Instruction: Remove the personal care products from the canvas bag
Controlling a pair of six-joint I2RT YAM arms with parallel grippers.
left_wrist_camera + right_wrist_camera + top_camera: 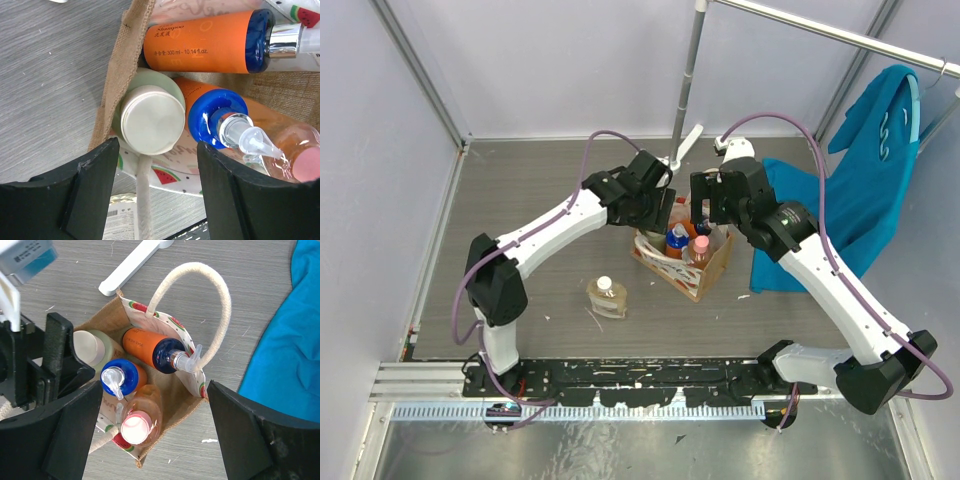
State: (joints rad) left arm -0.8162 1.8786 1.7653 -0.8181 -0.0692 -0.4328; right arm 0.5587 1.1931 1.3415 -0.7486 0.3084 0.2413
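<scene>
The bottle's pink cap [701, 244] [135, 428] is below my right gripper and nearer my base, and it faces up uncovered. My right gripper will move back and down around it.
The canvas bag [698, 270] stands open mid-table with white rope handles [220, 310]. Inside it are a pale yellow-green bottle [150, 117] with an off-white cap, an orange pump bottle with a blue cap [215, 117], a dark orange shampoo bottle [200, 42] lying across, and a pink-capped bottle [140, 415]. The squat amber bottle [607, 297] stands on the table left of the bag. My left gripper [157, 190] is open and empty just above the pale bottle. My right gripper [155, 435] is open and empty, higher over the bag's mouth.
A teal garment [870, 170] hangs from a rack at the right and spreads onto the table beside the bag. The rack's pole [685, 80] and white foot [135, 260] stand just behind the bag. Both arms crowd above the bag.
</scene>
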